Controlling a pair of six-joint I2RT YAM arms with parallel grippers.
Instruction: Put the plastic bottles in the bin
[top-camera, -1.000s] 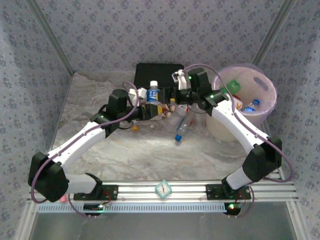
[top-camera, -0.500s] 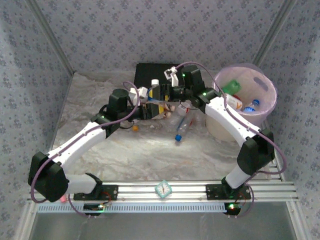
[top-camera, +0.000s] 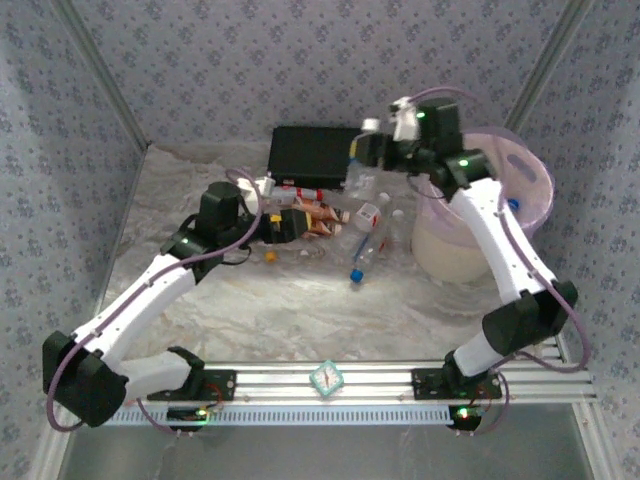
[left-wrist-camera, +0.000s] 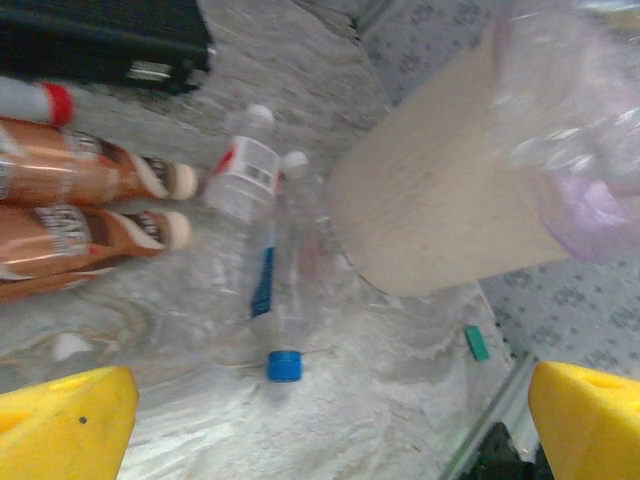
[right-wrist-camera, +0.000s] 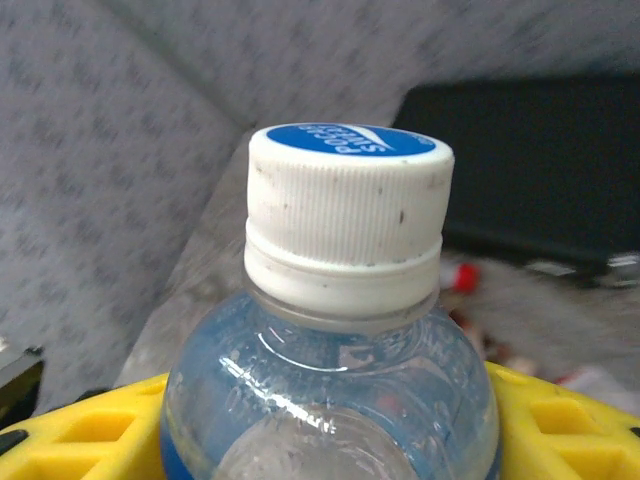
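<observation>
The bin's opening (top-camera: 518, 182) is beside my right gripper and the bottle still hangs outside the bin's rim, so my right gripper should carry it over that rim next and release it inside.
My right gripper (top-camera: 374, 150) is raised beside the bin's left rim, shut on a clear blue-labelled bottle (right-wrist-camera: 348, 215) with a white cap (top-camera: 370, 125); yellow fingers (right-wrist-camera: 90, 430) press on both its sides. The cream bin (top-camera: 450, 250) with its pink bag (left-wrist-camera: 575, 120) stands at the right, with bottles inside. Still on the table are two orange-brown bottles (left-wrist-camera: 70, 170), a white-labelled clear one (left-wrist-camera: 245, 175) and a clear one with a blue cap (left-wrist-camera: 283, 365). Raised well above the table by the orange-brown bottles (top-camera: 318, 215), my left gripper (top-camera: 288, 222) is open and holds nothing.
A flat black case (top-camera: 315, 150) lies at the back behind the bottles. A small green scrap (left-wrist-camera: 477, 342) lies on the table near the bin's base. The patterned walls close in on three sides.
My right gripper has taken the blue-labelled bottle from the left gripper and swung it up and right towards the bin. The left arm has drawn back slightly to the left.
</observation>
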